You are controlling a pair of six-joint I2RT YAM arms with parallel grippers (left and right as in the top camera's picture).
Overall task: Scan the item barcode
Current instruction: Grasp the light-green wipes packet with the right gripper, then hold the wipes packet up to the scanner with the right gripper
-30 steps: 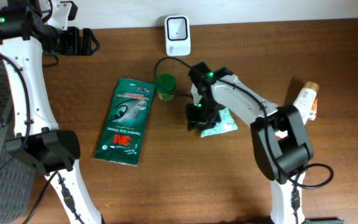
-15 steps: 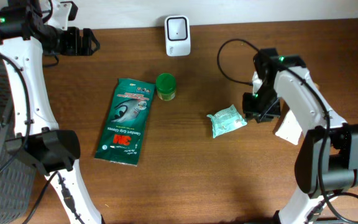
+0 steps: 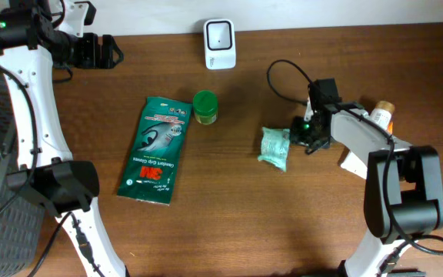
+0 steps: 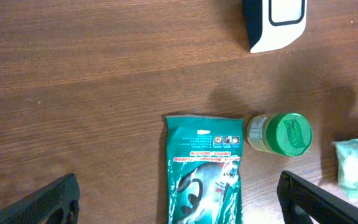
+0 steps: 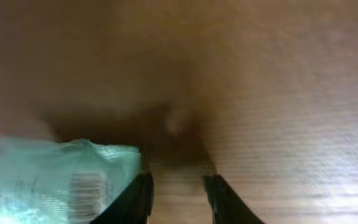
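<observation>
The robot will next raise its right gripper, open it wider and move it over the pale green packet (image 3: 274, 147), then lower it to close, since only bare wood shows between the gripper's fingers.
A pale green packet (image 3: 274, 147) lies flat on the wood at centre right, and its barcode faces up in the right wrist view (image 5: 82, 185). My right gripper (image 3: 301, 138) is low at the packet's right edge. Its fingers stand a narrow gap apart (image 5: 176, 186) with only bare wood between them, and the packet lies just outside the left finger (image 5: 135, 196). The white scanner (image 3: 220, 44) stands at the back edge, also in the left wrist view (image 4: 275, 22). My left gripper (image 3: 102, 51) hangs wide open (image 4: 179, 205) high over the back left, holding nothing.
A dark green 3M pouch (image 3: 158, 150) lies left of centre, with a green-lidded jar (image 3: 204, 108) by its upper right corner. A white and orange tube (image 3: 378, 123) and a white box lie at the right edge. A black cable (image 3: 283, 73) loops behind the right arm.
The right arm swung from the packet's left side over to its right and came down beside it, its jaws narrowing. The packet shifted and turned. The left arm stayed still.
</observation>
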